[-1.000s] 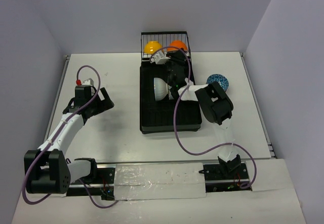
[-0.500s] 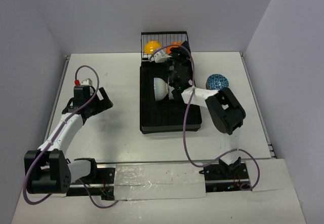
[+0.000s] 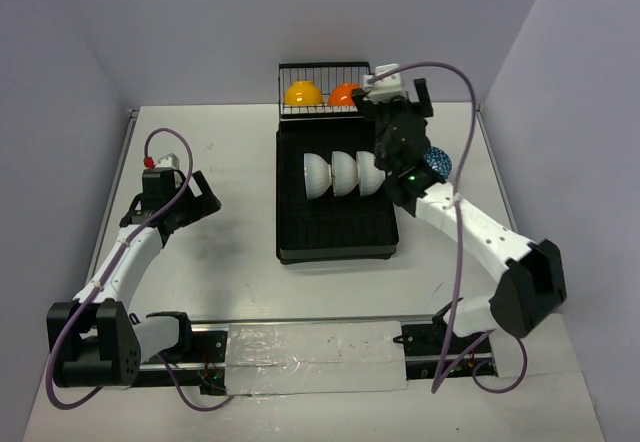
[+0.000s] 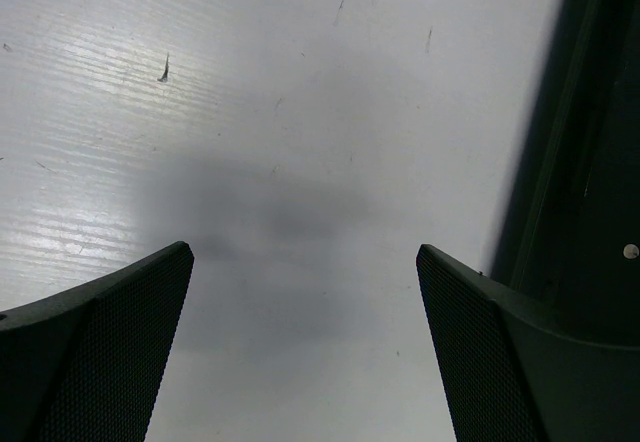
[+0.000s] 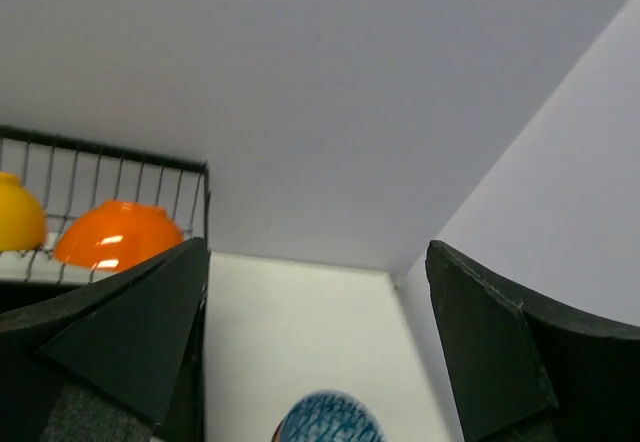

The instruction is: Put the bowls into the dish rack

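The blue bowl's rim opposite the rack is below my right gripper and to its right in the top view, so next I should tip and lower onto it.
The black dish rack (image 3: 335,232) lies mid-table. Three white bowls (image 3: 345,173) stand on edge in a row across it. A yellow bowl (image 3: 302,93) and an orange bowl (image 3: 345,93) sit in its wire basket (image 3: 325,67). A blue patterned bowl (image 3: 438,162) rests on the table right of the rack, partly behind the right arm. My right gripper (image 3: 408,107) is raised by the rack's back right corner, open and empty (image 5: 318,252), with the orange bowl (image 5: 110,234) to its left and the blue bowl (image 5: 328,420) below. My left gripper (image 3: 200,197) hangs open over bare table (image 4: 303,252).
The rack's dark side wall (image 4: 585,162) shows at the right of the left wrist view. Grey walls close the table at the back and both sides. The right arm's elbow (image 3: 528,282) reaches toward the table's right edge.
My right gripper opened and lifted off the white bowls toward the rack's back right corner, uncovering all three in a row. Its elbow swung out to the right. The left arm barely shifted.
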